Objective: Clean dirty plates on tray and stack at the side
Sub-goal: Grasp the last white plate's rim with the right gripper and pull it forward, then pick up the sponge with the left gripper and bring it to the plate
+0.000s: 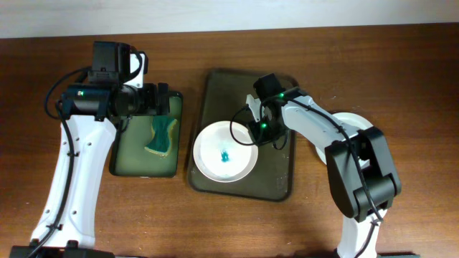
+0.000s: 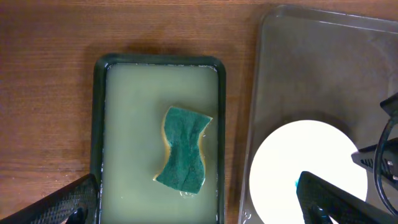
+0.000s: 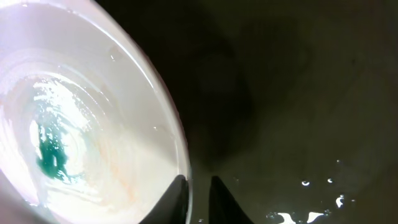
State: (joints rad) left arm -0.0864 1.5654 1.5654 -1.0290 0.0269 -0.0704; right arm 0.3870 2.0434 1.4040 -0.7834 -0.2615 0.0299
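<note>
My left gripper moves down into the green tray onto the sponge next, since the plate still has a teal smear.
A white plate with a teal smear at its centre lies in the dark tray, at the tray's left. My right gripper is shut on this plate's right rim; in the right wrist view one finger lies inside the rim and one outside, with the plate low over the wet tray. Another white plate lies on the table right of the tray, partly hidden by the right arm. My left gripper is open and empty, hovering over the sponge tray. The plate and the tray also show in the left wrist view.
A smaller green tray left of the dark tray holds a green sponge in shallow liquid; both show in the left wrist view, the sponge at the middle of the green tray. Bare wooden table surrounds the trays.
</note>
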